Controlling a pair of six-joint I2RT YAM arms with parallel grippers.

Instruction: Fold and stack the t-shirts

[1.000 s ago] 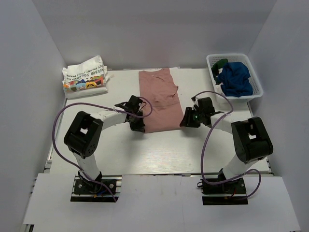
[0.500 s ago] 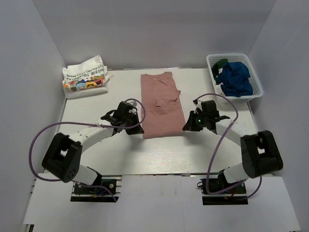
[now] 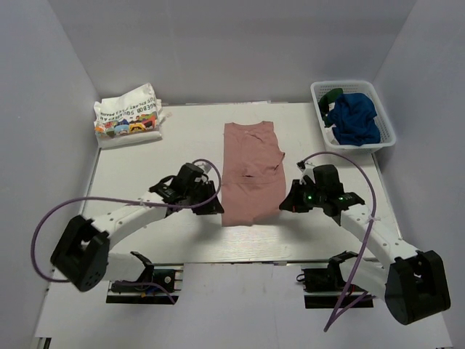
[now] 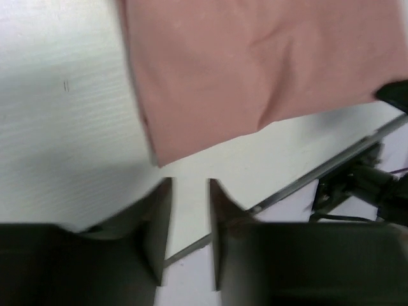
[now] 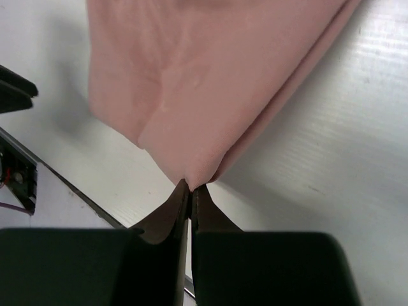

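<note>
The pink t-shirt's free near corner [image 3: 224,222] [image 4: 162,160] lies just ahead of the open fingers, so my left gripper moves down and shifts onto it next.
A dusty pink t-shirt [image 3: 251,171], folded into a long strip, lies in the middle of the table. My left gripper [image 3: 214,206] sits at its near left corner. In the left wrist view that gripper [image 4: 190,186] is open by a narrow gap, with only bare table between the fingers and the pink t-shirt's [image 4: 242,70] corner just ahead of them. My right gripper [image 3: 286,206] is at the near right corner. The right wrist view shows this gripper [image 5: 190,186] shut on a pinch of the pink t-shirt's [image 5: 210,83] folded edge.
Folded white printed t-shirts [image 3: 127,116] are stacked at the back left. A white mesh basket [image 3: 386,135] at the back right holds a navy blue t-shirt [image 3: 356,120] and a dark green one [image 3: 334,94]. The table's near edge [image 4: 331,169] runs close below both grippers.
Both arms have pulled the pink t-shirt toward the near edge and a little right. The right gripper closed on its corner; the left gripper has just opened and released its corner.
</note>
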